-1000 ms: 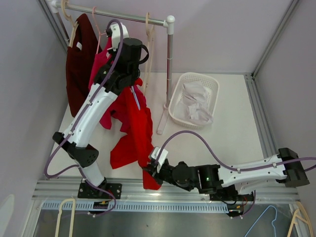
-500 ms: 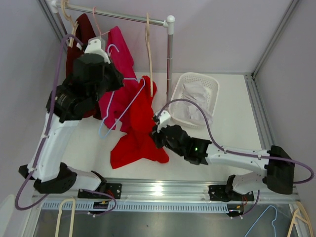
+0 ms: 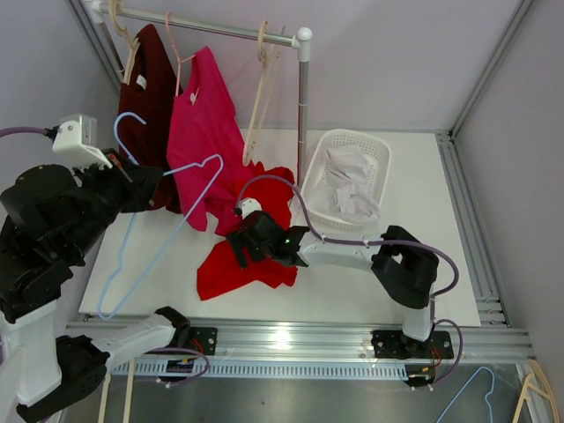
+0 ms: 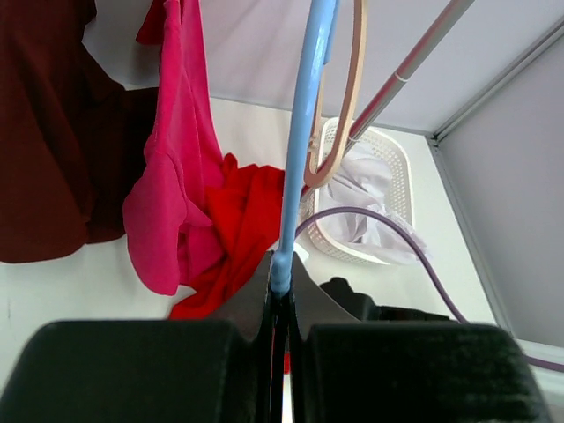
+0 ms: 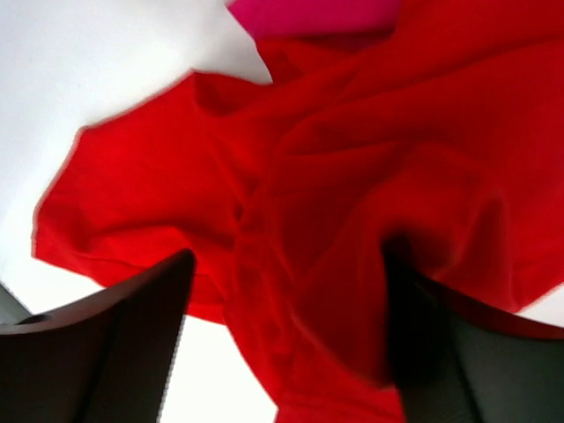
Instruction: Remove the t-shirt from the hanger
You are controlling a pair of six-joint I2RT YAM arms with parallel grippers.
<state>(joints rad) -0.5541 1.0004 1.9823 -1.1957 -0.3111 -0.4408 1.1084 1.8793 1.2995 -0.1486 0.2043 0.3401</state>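
Observation:
The right gripper moves down onto the raised fold of red cloth (image 3: 249,263) (image 5: 339,308) next and closes its fingers there, since the fold lies below it, between the open fingers.
The red t-shirt (image 3: 225,269) lies crumpled on the white table, off the hanger; the right wrist view shows the t-shirt (image 5: 335,176) filling the frame. My right gripper (image 3: 240,247) hovers over its upper part, open, fingers (image 5: 141,308) astride the cloth without pinching it. The bare light-blue hanger (image 4: 300,150) is held at the far left by my left gripper (image 4: 280,269), which is shut on its wire. In the top view the hanger (image 3: 204,162) slants down toward the table's near left.
A clothes rack post (image 3: 302,132) stands at the back. A dark red shirt (image 3: 145,97), a pink shirt (image 3: 207,115) and bare wooden hangers (image 3: 260,97) hang from its rail. A white basket (image 3: 379,154) with pale cloth sits right of the post.
My left arm has swung far left, taking the blue hanger out of the red t-shirt. My right gripper moved up the table with the cloth, then opened and let it drop.

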